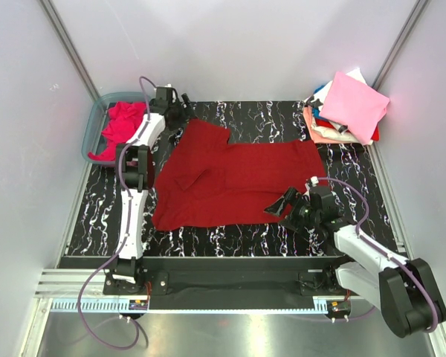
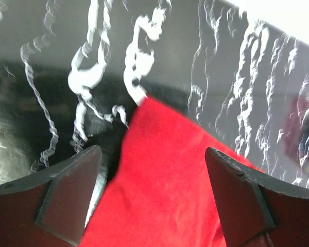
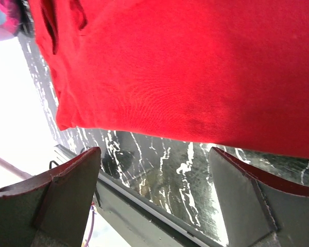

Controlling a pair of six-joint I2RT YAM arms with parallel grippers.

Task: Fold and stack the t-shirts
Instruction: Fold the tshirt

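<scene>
The shirt's far corner by the tub is below my open fingers, so my left gripper goes down onto it next, to the right in the overhead view.
A dark crimson red t-shirt lies spread on the black marbled table; one sleeve is folded over near its left side. My left gripper is open just above the shirt's far left corner, and that corner shows between its fingers. My right gripper is open at the shirt's near right edge, with the hem just beyond its fingertips. A magenta-pink t-shirt lies bunched in the tub. A stack of folded t-shirts, pale pink on top, sits at the far right corner.
A translucent blue-grey plastic tub stands at the far left corner. The table's near edge and metal rail run just below my right gripper. White walls close in on both sides and the back.
</scene>
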